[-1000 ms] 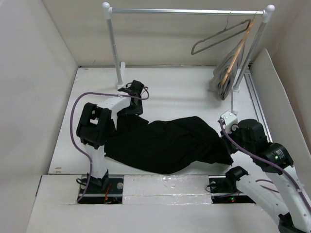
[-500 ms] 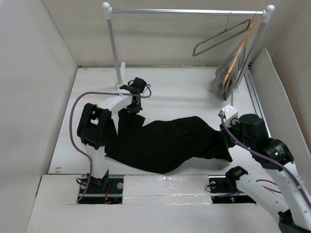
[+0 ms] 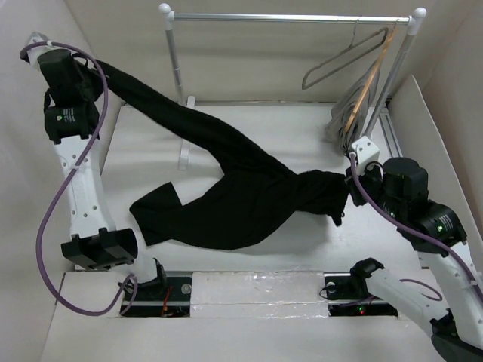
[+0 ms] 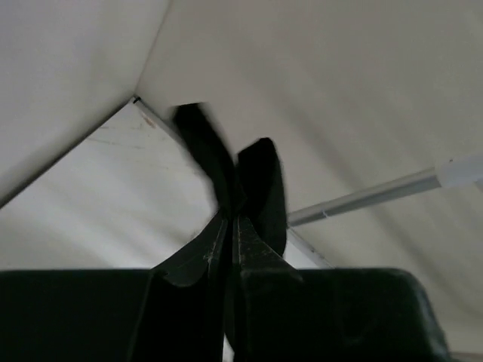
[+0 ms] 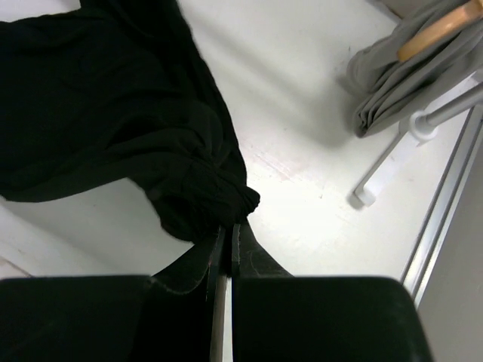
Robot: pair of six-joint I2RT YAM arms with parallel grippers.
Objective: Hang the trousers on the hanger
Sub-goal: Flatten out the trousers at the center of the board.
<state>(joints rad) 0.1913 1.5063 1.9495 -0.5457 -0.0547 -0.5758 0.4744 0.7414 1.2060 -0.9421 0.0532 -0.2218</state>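
Note:
I should next draw the bunched end back toward my base with my right gripper and release it over the bare near tabletop, as this cloth is crumpled rather than spread.
The black trousers [image 3: 241, 200] lie partly on the table, with one leg pulled up in a taut band toward the upper left. My left gripper [image 3: 101, 69] is raised high by the left wall and shut on that leg's end [image 4: 256, 177]. My right gripper [image 3: 346, 199] is low at the right, shut on a bunched end of the trousers [image 5: 204, 188]. The thin grey hanger [image 3: 343, 59] hangs empty by its hook from the rail's right end, well away from both grippers.
A metal rail [image 3: 290, 16] on two posts spans the back of the table. A light wooden hanger [image 3: 372, 75] carrying a grey garment [image 3: 346, 117] hangs beside the grey one. White walls close in the left, back and right sides.
My left arm swung from the table up to the upper left, lifting one trouser leg with it. The right gripper shifted slightly back and right, still holding its end.

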